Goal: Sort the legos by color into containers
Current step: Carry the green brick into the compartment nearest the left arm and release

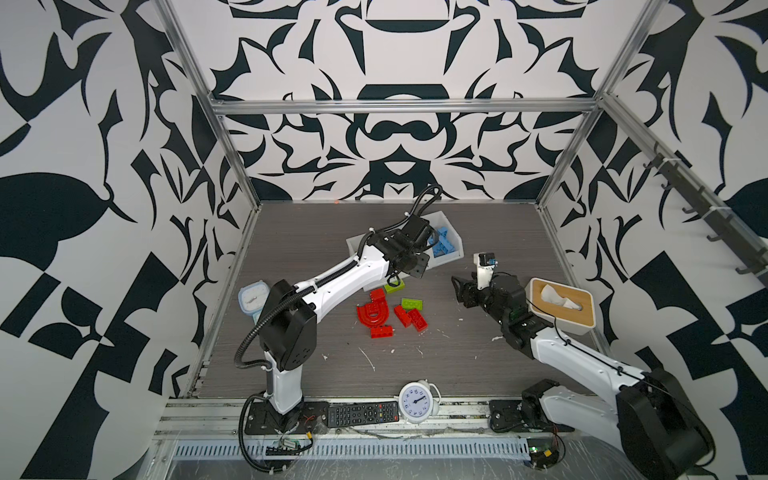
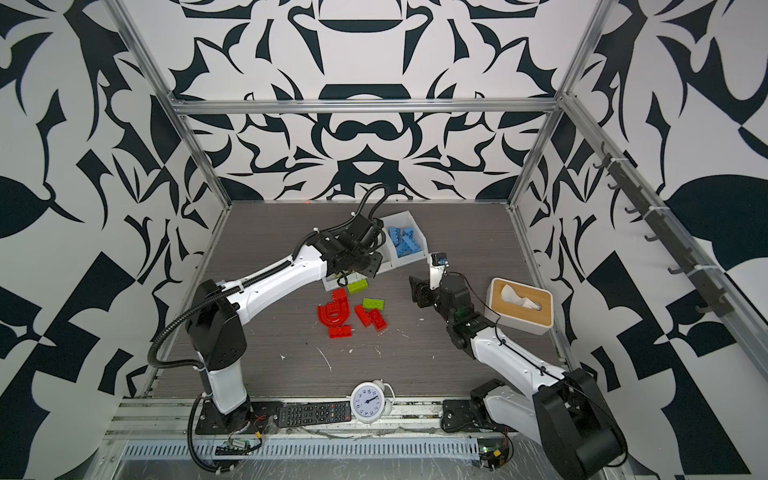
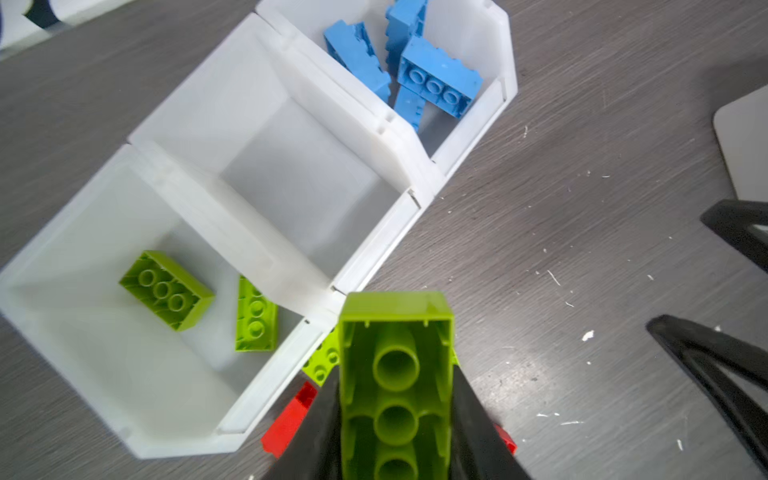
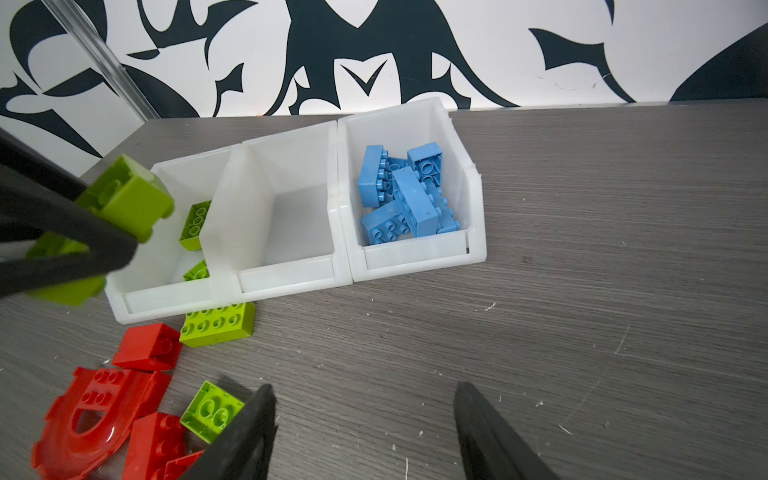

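I will next move my left gripper across the end bin's front side and over the end bin's bottom to release the lime green lego (image 3: 395,328), because matching green legos lie there.
My left gripper (image 3: 395,376) is shut on a lime green lego (image 3: 395,328), held above the front corner of the containers (image 3: 307,291). In the right wrist view the same lego (image 4: 124,199) hangs beside the end bin. That bin (image 3: 62,332) holds two green legos (image 3: 166,289). The middle bin (image 4: 286,282) is empty, and the far one holds several blue legos (image 4: 411,195). Loose on the table lie a red arch (image 1: 372,316), red bricks (image 1: 409,318) and two green bricks (image 1: 411,303). My right gripper (image 4: 363,415) stands open and empty over bare table, right of the pile.
A white tissue box with a wooden lid (image 1: 561,307) stands behind the right arm. A white alarm clock (image 1: 415,401) and a black remote (image 1: 361,413) lie at the front edge. A blue-rimmed container (image 1: 251,299) sits at the left, behind the left arm.
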### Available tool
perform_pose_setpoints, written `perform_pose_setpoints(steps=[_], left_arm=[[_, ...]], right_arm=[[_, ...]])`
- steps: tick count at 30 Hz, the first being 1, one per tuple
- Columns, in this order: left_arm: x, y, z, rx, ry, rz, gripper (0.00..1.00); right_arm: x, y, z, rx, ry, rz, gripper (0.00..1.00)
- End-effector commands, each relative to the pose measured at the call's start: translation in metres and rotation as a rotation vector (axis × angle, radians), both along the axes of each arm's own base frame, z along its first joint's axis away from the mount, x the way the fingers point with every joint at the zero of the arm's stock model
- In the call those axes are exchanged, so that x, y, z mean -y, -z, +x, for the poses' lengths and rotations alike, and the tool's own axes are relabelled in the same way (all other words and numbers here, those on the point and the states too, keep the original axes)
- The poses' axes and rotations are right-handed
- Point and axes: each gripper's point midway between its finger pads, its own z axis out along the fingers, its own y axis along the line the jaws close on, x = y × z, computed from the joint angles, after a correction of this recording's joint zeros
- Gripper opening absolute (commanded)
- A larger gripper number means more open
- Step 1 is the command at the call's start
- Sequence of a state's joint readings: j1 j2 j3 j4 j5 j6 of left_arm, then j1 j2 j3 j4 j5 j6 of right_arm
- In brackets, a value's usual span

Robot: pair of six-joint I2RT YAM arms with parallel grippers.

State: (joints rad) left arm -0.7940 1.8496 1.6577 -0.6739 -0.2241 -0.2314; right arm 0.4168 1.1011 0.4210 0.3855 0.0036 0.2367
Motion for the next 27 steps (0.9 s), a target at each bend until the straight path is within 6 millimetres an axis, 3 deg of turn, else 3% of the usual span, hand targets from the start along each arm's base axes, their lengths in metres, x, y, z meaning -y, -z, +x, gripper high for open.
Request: perform_pose_setpoints(steps=[1, 11, 18, 27], left_arm=[[-0.034, -0.017, 0.022, 0.033, -0.05, 0.036, 0.29], [-0.085, 0.02, 0.072, -0.046, -0.165, 0.013, 0.28], [-0.084, 0.054, 0.087, -0.102, -0.189, -0.011, 0.28], [-0.092, 0.078, 0.096, -0.151, -0.218, -0.016, 0.27]], right_arm=[[-0.004, -0.01, 0.003, 0.026, -0.009, 0.017, 0.7], [-0.008, -0.004, 0.006, 0.0, -0.023, 0.011, 0.7], [-0.01, -0.001, 0.006, -0.009, -0.029, 0.01, 0.7], [-0.012, -0.002, 0.005, -0.01, -0.041, 0.012, 0.7]])
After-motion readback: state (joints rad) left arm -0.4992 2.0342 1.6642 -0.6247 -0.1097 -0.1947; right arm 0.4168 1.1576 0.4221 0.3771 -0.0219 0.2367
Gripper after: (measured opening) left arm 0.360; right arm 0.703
